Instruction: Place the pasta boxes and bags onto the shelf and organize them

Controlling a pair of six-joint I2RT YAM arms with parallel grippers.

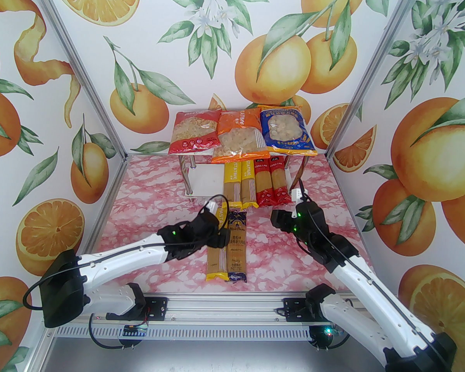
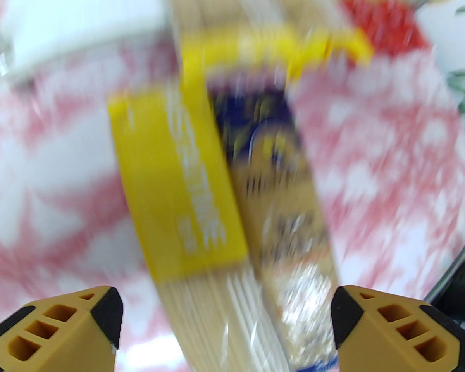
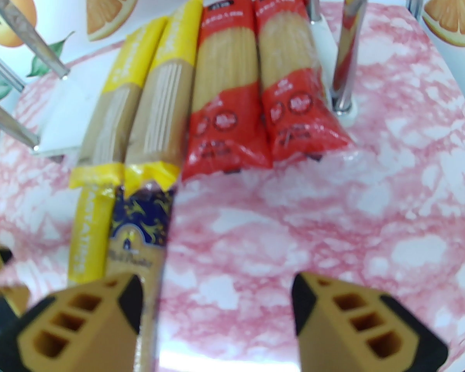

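The yellow pack on the table lies against the dark one, so I need to bring my left gripper down over the yellow pack's clear part, with one finger where the two packs meet. Then I need to close it.
On the shelf's top board lie a red bag, an orange bag and a blue bag. The lower board holds two yellow packs and two red packs, also seen as red packs in the right wrist view. A third yellow pack and a dark blue-gold pack lie side by side on the table. My left gripper hangs open above both, one finger on each side. My right gripper is open and empty, just right of the dark pack.
The pink marbled table has free room left of the loose packs and in front of the right arm. Chrome shelf legs stand close to the red packs. Printed walls enclose the table on three sides.
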